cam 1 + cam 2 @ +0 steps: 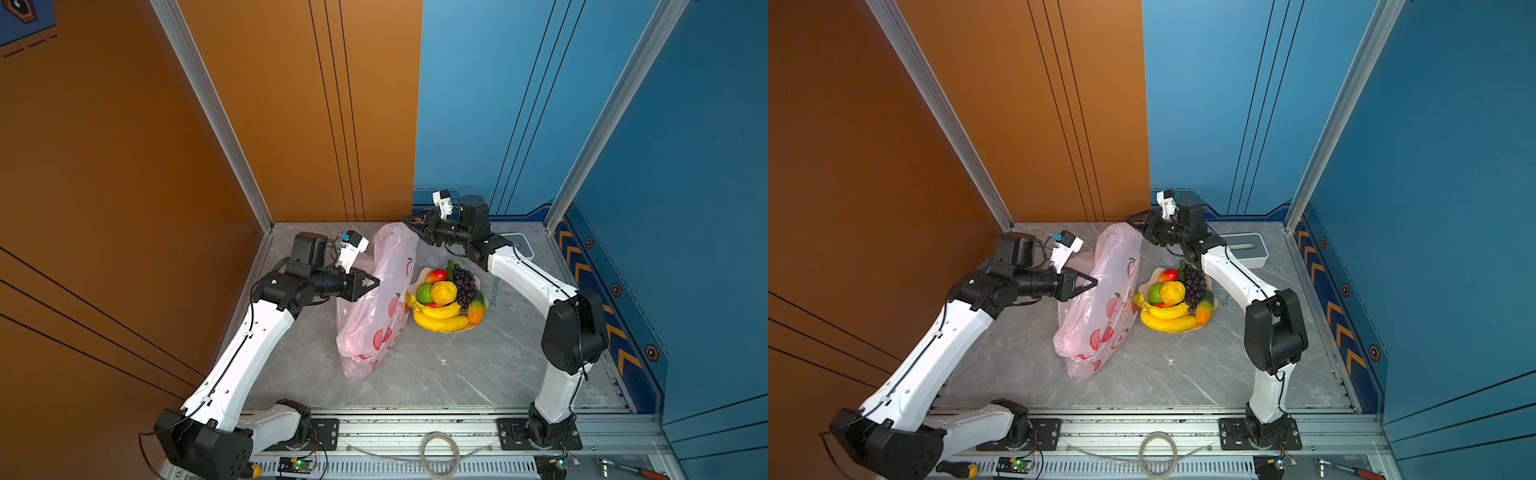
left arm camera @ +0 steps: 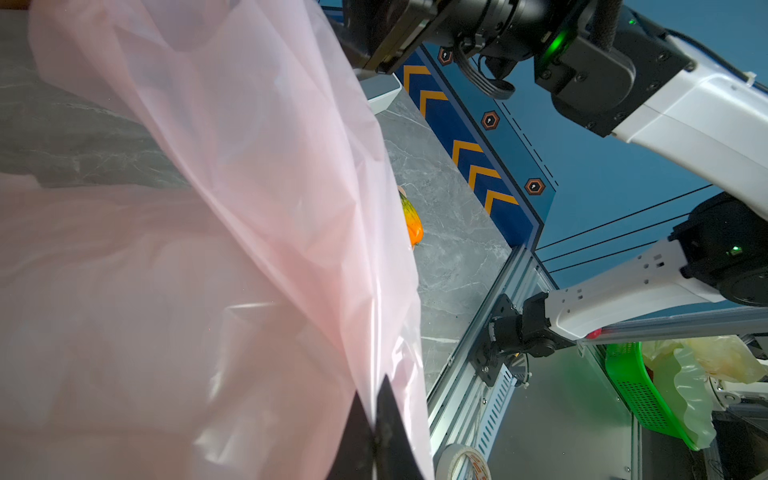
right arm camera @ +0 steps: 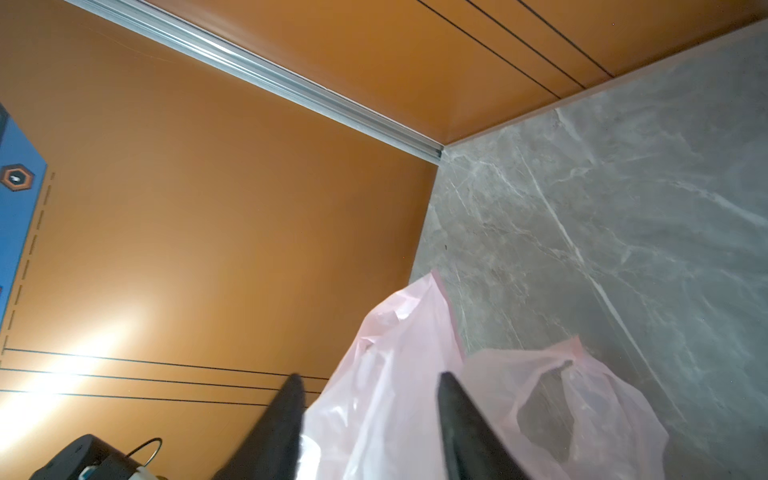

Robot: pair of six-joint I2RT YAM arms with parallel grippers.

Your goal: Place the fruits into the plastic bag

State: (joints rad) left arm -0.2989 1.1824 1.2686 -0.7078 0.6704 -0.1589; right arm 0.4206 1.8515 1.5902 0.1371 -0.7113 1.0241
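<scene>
The film of the bag's near rim (image 1: pixel 381 281) is between my left gripper's fingers, so next I should draw that gripper away from the bowl of fruits and spread its fingers to let go of the film.
The pale-pink plastic bag (image 1: pixel 386 299) (image 1: pixel 1104 307) stands stretched upright on the grey tabletop, left of the fruits. My left gripper (image 1: pixel 376 284) (image 2: pixel 372 386) is shut on the bag's near rim. My right gripper (image 1: pixel 409 222) (image 3: pixel 371 375) sits at the bag's far top; its jaws stand apart with pink film (image 3: pixel 395 353) between them. The fruits lie piled in a peach bowl (image 1: pixel 473 327): banana bunch (image 1: pixel 440 318), grapes (image 1: pixel 464 282), orange (image 1: pixel 443 292), lime (image 1: pixel 424 293), mango (image 1: pixel 436 275) and green-to-orange oblong fruit (image 1: pixel 476 307) (image 2: pixel 411 224).
A white-and-grey slotted box (image 1: pixel 1246 247) stands at the back right, behind the right arm. Orange and blue walls close in the back and sides. A tape roll (image 1: pixel 439 455) lies on the front rail. A green basket (image 2: pixel 636 390) sits beyond the table.
</scene>
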